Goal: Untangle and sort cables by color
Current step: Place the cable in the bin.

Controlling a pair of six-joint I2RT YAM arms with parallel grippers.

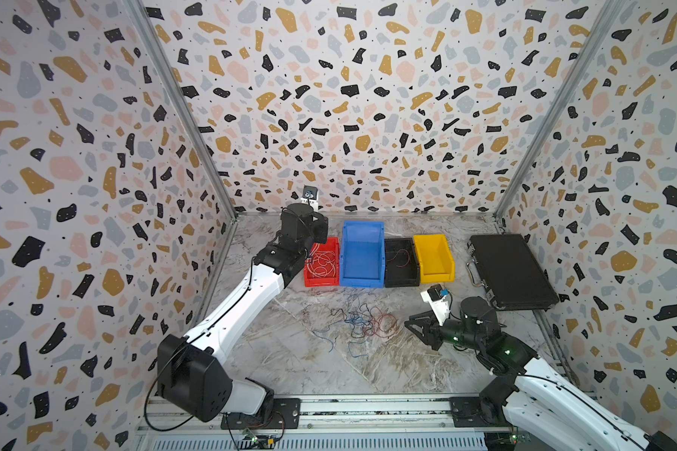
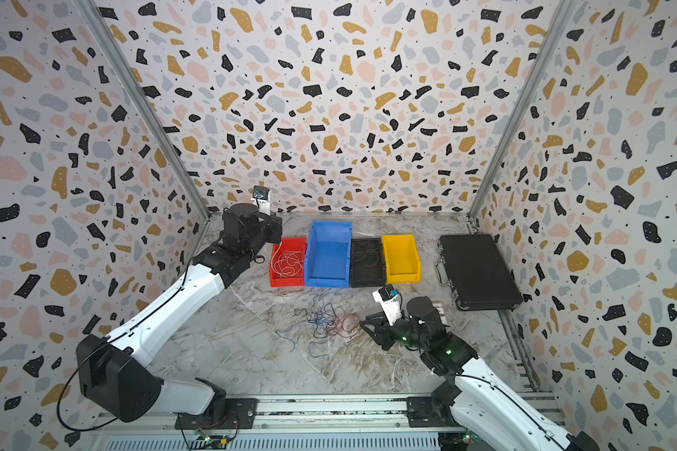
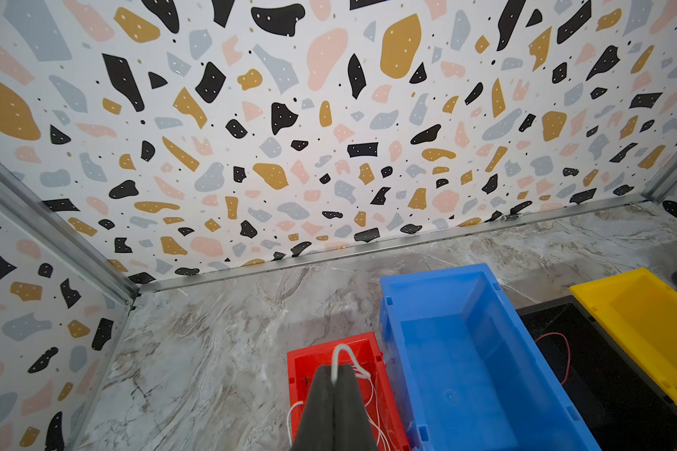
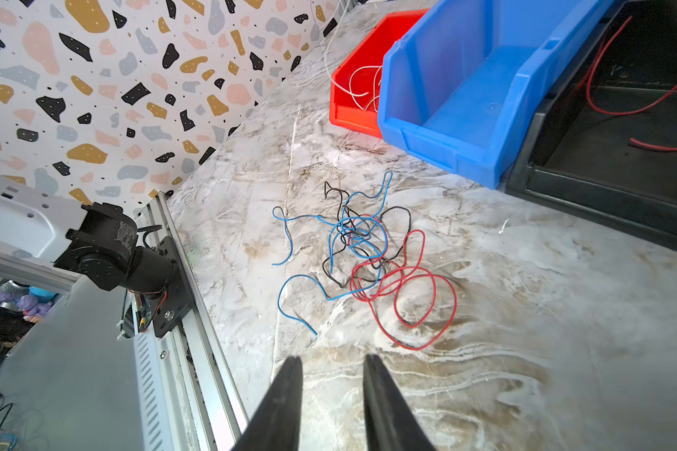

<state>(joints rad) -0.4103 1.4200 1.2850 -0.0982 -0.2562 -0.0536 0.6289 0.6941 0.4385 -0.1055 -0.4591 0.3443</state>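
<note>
My left gripper moves down to the red bin below it and releases the white cable there next, because more white cables lie coiled inside.
A tangle of blue, black and red cables point(image 1: 362, 322) point(image 2: 327, 322) point(image 4: 358, 234) lies on the marble table in front of the bins. My left gripper point(image 3: 335, 369) hangs over the red bin point(image 3: 313, 359) and is shut on a white cable point(image 3: 343, 346), which loops out past the tips and trails down into the bin. More white cables point(image 1: 323, 263) lie coiled in that bin. My right gripper point(image 1: 411, 326) point(image 4: 332, 361) stands open just right of the tangle, low over the table, with nothing between its fingers. A red cable point(image 4: 661, 148) lies in the black bin point(image 1: 401, 279).
Four bins stand in a row at the back: red point(image 1: 309, 282), blue point(image 1: 362, 282), black, and yellow point(image 1: 432, 273). The blue and yellow ones hold nothing. A shut black case point(image 1: 512, 269) lies at the right. Walls close in on three sides.
</note>
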